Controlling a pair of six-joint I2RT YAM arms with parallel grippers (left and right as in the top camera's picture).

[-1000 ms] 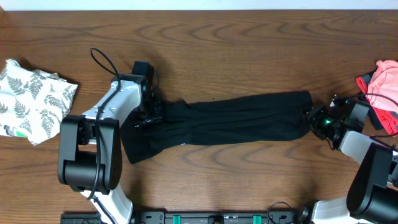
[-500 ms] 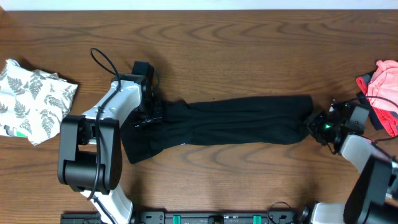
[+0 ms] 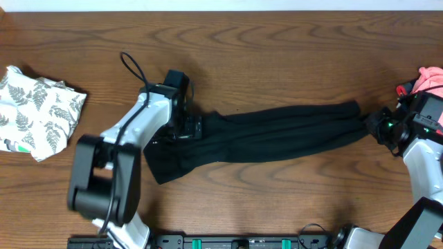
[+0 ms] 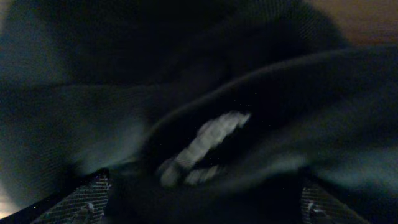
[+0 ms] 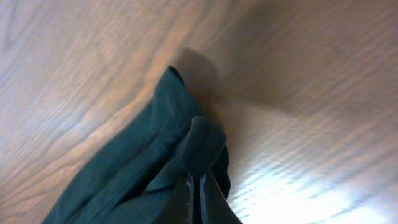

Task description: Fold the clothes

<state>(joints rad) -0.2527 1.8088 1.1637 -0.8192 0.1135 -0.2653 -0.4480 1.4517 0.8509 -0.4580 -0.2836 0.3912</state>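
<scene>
I should next swing my right gripper over the long black garment (image 3: pixel 315 131) (image 5: pixel 106 193), then toward the pink garment and release, as the black garment is to its left in the overhead view.
The black garment (image 3: pixel 277 135), one of the clothes, lies stretched in a long band across the middle of the table. My left gripper (image 3: pixel 196 129) sits over its left, wider end. In the left wrist view, dark fabric (image 4: pixel 205 93) fills the frame. The left gripper (image 4: pixel 202 200) stands open there, its fingers (image 4: pixel 93 198) far apart at the bottom corners and cloth bunched between them. My right gripper (image 3: pixel 377 126) is shut on the garment's right tip. The right wrist view shows that gripper (image 5: pixel 194 183) pinching a fold of the black cloth (image 5: pixel 143 162) well above the wood.
A white fern-print cloth (image 3: pixel 38 111) lies crumpled at the table's left edge. A pink garment (image 3: pixel 430 75) sits at the right edge, just behind my right arm. The brown wooden table (image 3: pixel 277 48) runs across the back.
Both arms have moved to the right, and the black garment has slid right with them. The left gripper's fingers have spread apart. The right gripper has closed on the tip and lifted it.
</scene>
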